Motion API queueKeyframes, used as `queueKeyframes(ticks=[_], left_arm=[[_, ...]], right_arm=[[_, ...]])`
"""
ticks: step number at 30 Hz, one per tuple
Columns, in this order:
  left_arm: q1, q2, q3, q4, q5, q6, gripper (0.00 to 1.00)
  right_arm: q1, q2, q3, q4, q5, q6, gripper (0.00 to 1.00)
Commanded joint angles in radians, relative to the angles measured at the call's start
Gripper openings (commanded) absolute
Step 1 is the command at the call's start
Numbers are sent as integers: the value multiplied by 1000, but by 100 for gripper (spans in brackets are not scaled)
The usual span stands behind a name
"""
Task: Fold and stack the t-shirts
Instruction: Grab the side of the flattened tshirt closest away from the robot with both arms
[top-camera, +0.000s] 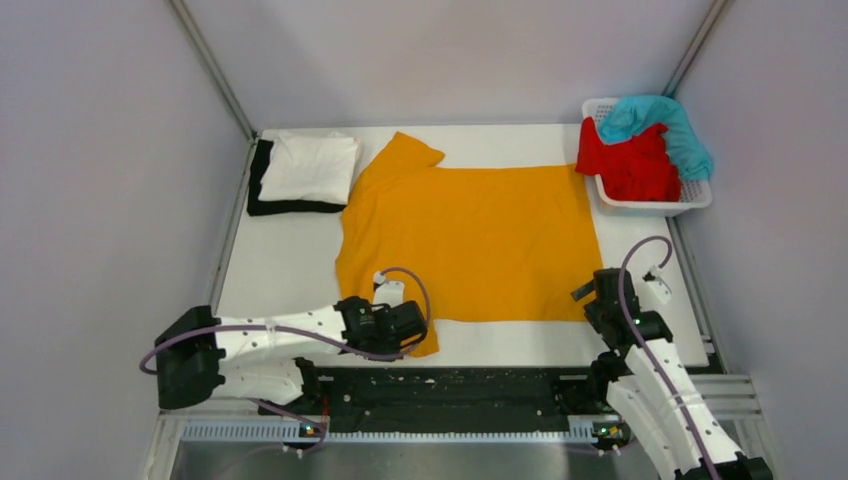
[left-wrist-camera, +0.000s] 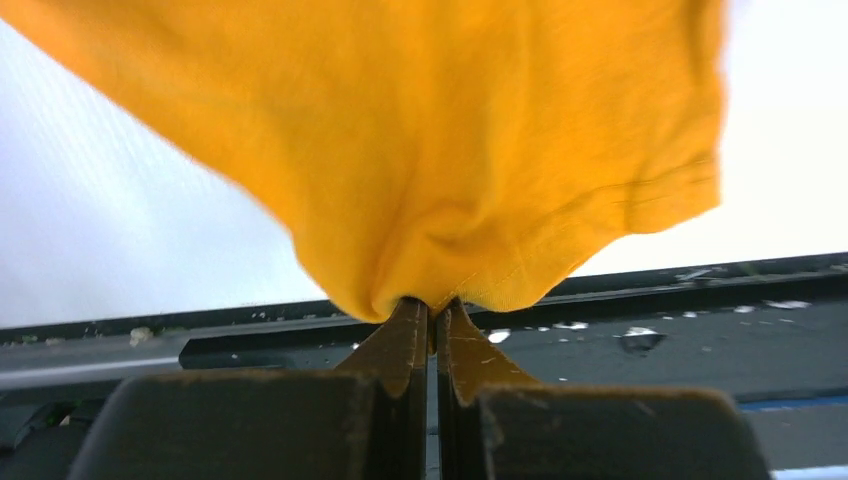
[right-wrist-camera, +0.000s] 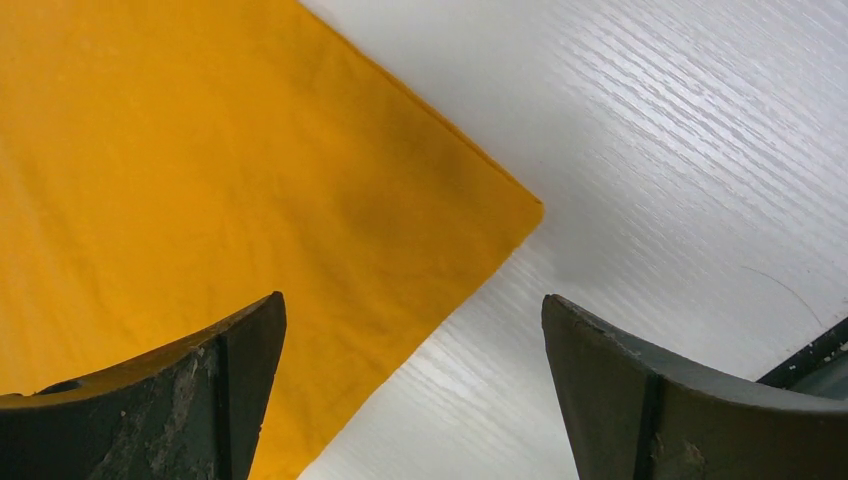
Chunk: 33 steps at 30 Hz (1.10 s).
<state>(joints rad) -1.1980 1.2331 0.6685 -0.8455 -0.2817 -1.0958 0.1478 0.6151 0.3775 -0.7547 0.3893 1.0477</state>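
My right gripper goes down onto the t-shirt's corner next and closes across the t-shirt's edge. My open fingers straddle the t-shirt's edge beside its flat near corner (right-wrist-camera: 492, 234).
The mustard-orange t-shirt (top-camera: 470, 240) lies spread flat across the middle of the white table. My left gripper (top-camera: 418, 335) is shut on its near-left sleeve, pinched cloth bunching over the fingertips in the left wrist view (left-wrist-camera: 435, 312). My right gripper (top-camera: 588, 296) is open just above the shirt's near-right hem corner (right-wrist-camera: 520, 212), which lies flat between its fingers (right-wrist-camera: 250, 340). A folded white t-shirt (top-camera: 310, 165) rests on a folded black t-shirt (top-camera: 262, 195) at the back left. The red t-shirt (top-camera: 630, 165) and teal t-shirt (top-camera: 665, 120) are bundled in the basket.
The white slotted basket (top-camera: 655, 206) stands at the back right corner. Grey walls enclose the table on three sides. A black rail (top-camera: 450, 385) runs along the near edge between the arm bases.
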Motion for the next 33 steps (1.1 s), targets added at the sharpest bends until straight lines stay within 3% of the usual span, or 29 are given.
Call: queueKeyframes(ticks=[1,9,18,24,33], left_arm=[[4,-85,42,68,-83,51,0],[85,-105,104,113,-103,134,0],[284,-157,126,212,-58,241,0],[358,-149,162,222,-64,297,0],[440,-95,243,334,-85,475,0]], right_arm=[[-6,-6,-44,2,56,114,96],[-6,74,-130,143,57,124,78],[-5,153,-122,239,97,40,31],[-6,162,-82,259,113,-28,0],[-6,209,59,247,84,-140,0]])
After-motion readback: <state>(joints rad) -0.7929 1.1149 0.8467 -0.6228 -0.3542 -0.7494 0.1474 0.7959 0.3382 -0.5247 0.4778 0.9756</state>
